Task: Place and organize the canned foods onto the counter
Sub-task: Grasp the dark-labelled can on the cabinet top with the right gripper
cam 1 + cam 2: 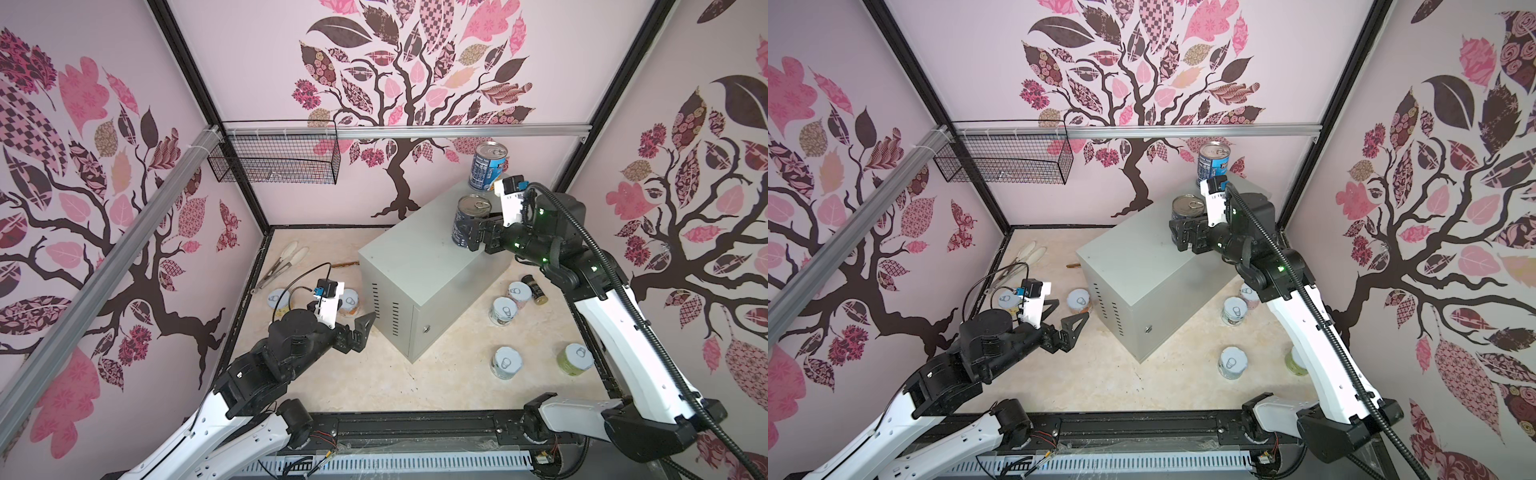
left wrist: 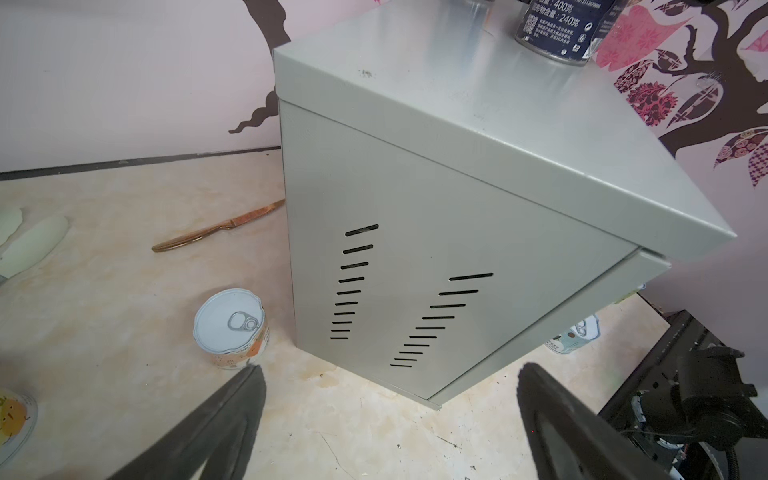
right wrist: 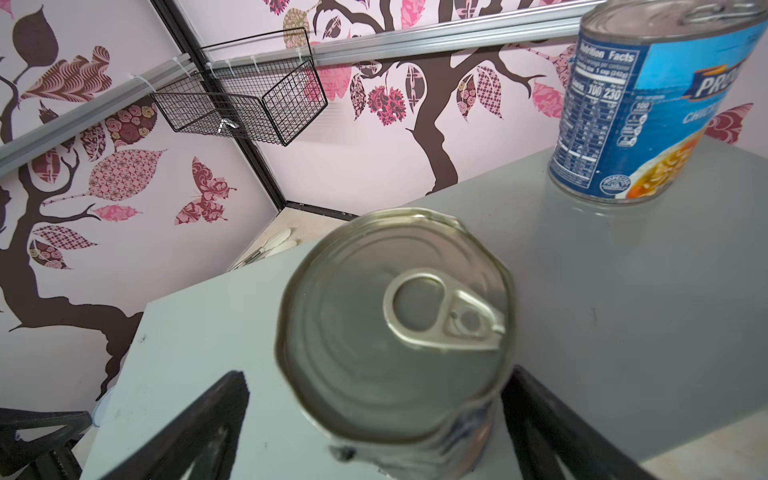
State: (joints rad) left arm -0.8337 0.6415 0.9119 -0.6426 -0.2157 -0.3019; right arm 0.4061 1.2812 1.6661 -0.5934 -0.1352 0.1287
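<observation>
The dark can stands apart, outward of my right gripper and between its open fingers. My right gripper should reach outward around the can's body next and close.
The counter is a grey metal cabinet on the floor. Two tall cans stand on its top: a blue-labelled one at the far corner and a dark-labelled one nearer. My right gripper is open, with the dark can between its fingers; one finger stands clearly apart from it. My left gripper is open and empty above the floor by the counter's vented side, next to a short can. Several short cans stand on the floor, such as one in front and another at the left.
A black wire basket hangs on the back-left rail. Tongs and a copper knife lie on the floor left of the counter. A small dark spice jar lies on its side by the cans on the right.
</observation>
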